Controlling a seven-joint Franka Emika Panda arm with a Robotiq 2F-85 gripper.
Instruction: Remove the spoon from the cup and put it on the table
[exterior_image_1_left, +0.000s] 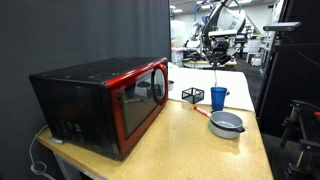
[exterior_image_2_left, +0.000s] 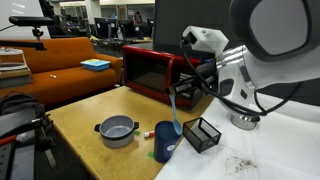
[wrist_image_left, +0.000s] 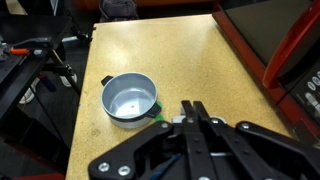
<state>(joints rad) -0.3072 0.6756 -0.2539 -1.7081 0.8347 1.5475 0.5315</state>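
Note:
Next, my gripper moves from the cup (exterior_image_1_left: 218, 97) toward the microwave and down to the bare tabletop by the red item (exterior_image_1_left: 190, 114) to release the spoon, as that patch is clear.
The blue cup (exterior_image_1_left: 218, 97) stands on the tan table (exterior_image_1_left: 180, 140) between the grey bowl and the wire basket; it also shows in an exterior view (exterior_image_2_left: 165, 141). The slim pale spoon (exterior_image_2_left: 176, 112) hangs almost upright from my gripper (exterior_image_2_left: 173, 92), its lower end at the cup's mouth. It shows as a thin line (exterior_image_1_left: 217, 78) above the cup, below the gripper (exterior_image_1_left: 217, 62). In the wrist view the fingers (wrist_image_left: 192, 108) are pressed together over the table (wrist_image_left: 150, 50). There the spoon and cup are mostly hidden under them.
A grey metal bowl (wrist_image_left: 130, 97) sits beside the cup, also in both exterior views (exterior_image_1_left: 226, 123) (exterior_image_2_left: 117, 130). A black wire basket (exterior_image_2_left: 202, 133) stands on the cup's other side. A red-and-black microwave (exterior_image_1_left: 105, 100) takes up one end of the table. A small red item (exterior_image_2_left: 147, 131) lies by the cup.

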